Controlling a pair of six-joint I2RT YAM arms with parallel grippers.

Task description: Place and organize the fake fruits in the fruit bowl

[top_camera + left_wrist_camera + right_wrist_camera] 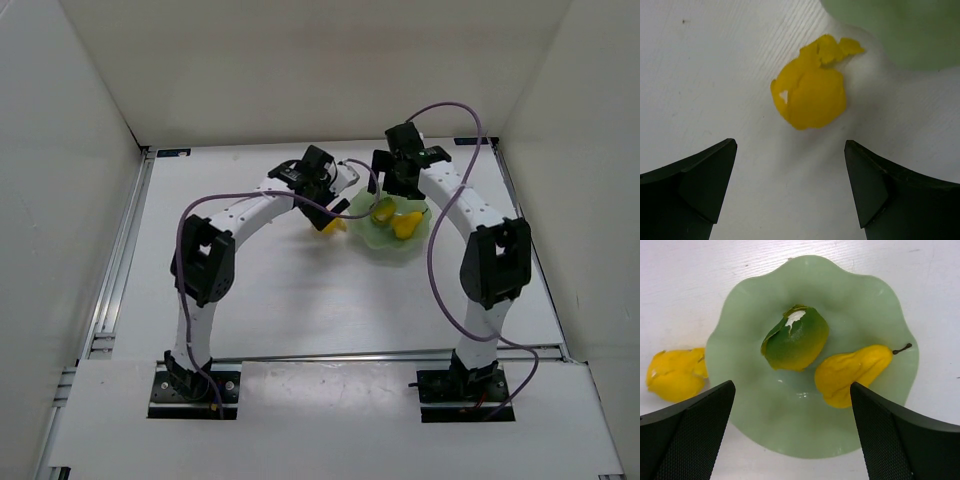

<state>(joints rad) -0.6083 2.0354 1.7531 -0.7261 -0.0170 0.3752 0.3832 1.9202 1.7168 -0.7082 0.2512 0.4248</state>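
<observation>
My left gripper moves down onto the rounded body of the lemon-like fruit [331, 227] below it next, since this fruit still sits outside the bowl [390, 245].
The pale green scalloped fruit bowl [745, 405] sits on the table and holds the dark green-and-yellow fruit [796, 338] and the yellow pear [852, 372] with its stem. The round yellow lemon-like fruit [810, 95] lies on the table just outside the bowl's left rim; it also shows in the right wrist view [675, 375] and the top view [333, 226]. My left gripper [790, 185] is open and empty, hovering over the lemon-like fruit. My right gripper [792, 432] is open and empty above the bowl [390, 245].
White walls enclose the white table on the left, back and right. Metal rails run along the table's left edge [115, 270] and near edge [330, 355]. A purple cable [445, 290] loops beside the right arm.
</observation>
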